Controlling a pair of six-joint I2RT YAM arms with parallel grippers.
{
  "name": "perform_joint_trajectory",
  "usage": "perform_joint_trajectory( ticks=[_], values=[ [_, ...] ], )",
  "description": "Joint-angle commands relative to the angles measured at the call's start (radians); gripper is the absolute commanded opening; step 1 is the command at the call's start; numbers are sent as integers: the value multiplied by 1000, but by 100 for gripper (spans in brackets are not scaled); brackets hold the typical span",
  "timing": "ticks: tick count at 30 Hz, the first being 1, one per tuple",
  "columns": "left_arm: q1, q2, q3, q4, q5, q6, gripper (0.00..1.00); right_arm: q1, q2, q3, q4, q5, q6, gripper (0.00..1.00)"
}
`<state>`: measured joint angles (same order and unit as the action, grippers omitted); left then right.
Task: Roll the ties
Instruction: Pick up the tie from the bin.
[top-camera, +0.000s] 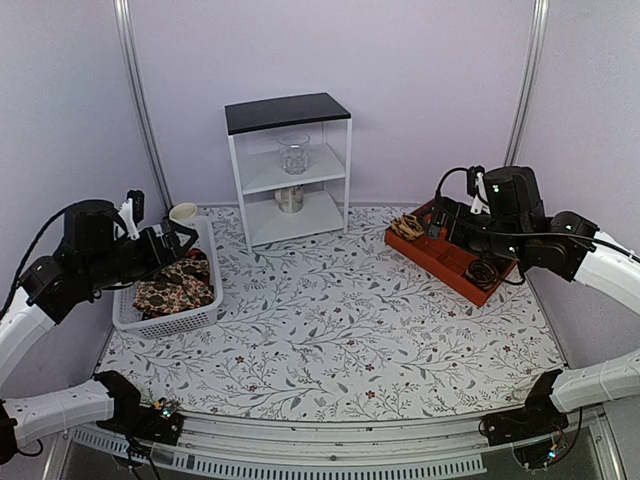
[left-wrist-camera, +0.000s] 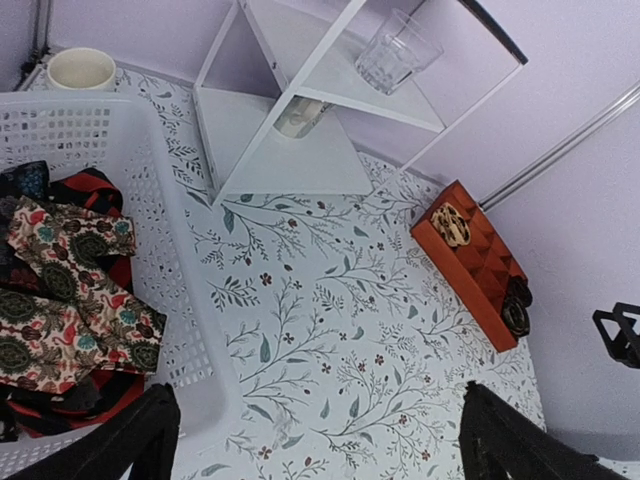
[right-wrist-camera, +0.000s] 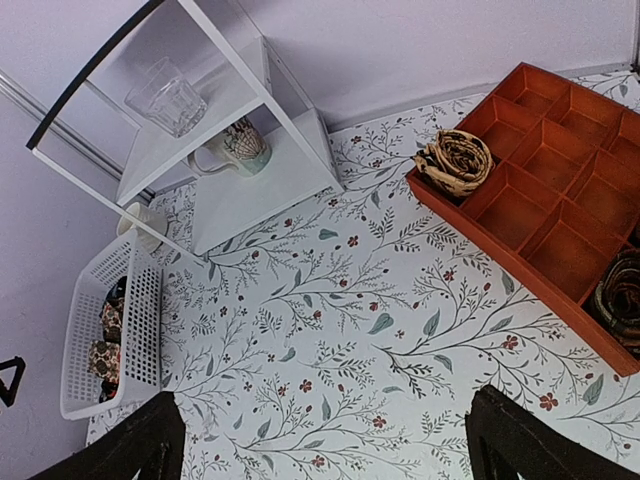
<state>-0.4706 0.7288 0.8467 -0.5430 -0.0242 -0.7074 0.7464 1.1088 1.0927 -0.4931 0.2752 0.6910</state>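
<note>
My left gripper should move down into the basket (top-camera: 200, 318) next, tilting downward to the upper end of the pale floral tie, because that tie lies on top of the others.
Several crumpled ties (top-camera: 175, 288) with pale floral print and red lie in a white perforated basket (top-camera: 200, 318) at the left; they also show in the left wrist view (left-wrist-camera: 70, 300). A rolled tan tie (right-wrist-camera: 455, 160) and a rolled dark tie (right-wrist-camera: 620, 300) sit in compartments of an orange tray (top-camera: 440, 262) at the right. My left gripper (left-wrist-camera: 320, 440) is open and empty, raised over the basket's right wall. My right gripper (right-wrist-camera: 325, 440) is open and empty, raised near the tray.
A white shelf unit (top-camera: 290, 170) with a dark top stands at the back, holding a glass (top-camera: 294, 153) and a mug (right-wrist-camera: 240, 148). A pale cup (top-camera: 183, 212) stands behind the basket. The table wears a floral cloth (top-camera: 340, 320).
</note>
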Motion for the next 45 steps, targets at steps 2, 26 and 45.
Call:
perform_joint_trajectory(
  ticks=[2,26,45],
  values=[
    [19,74,75,-49,-117,8,99,7,0,20,26,-12,-25,100],
    [443,769,106,135,-186,78,63,7,-41,-107,309,-375,-201,93],
    [438,711,265,79,-45,118,0,7,0,-71,351,-396,-257,91]
  ],
)
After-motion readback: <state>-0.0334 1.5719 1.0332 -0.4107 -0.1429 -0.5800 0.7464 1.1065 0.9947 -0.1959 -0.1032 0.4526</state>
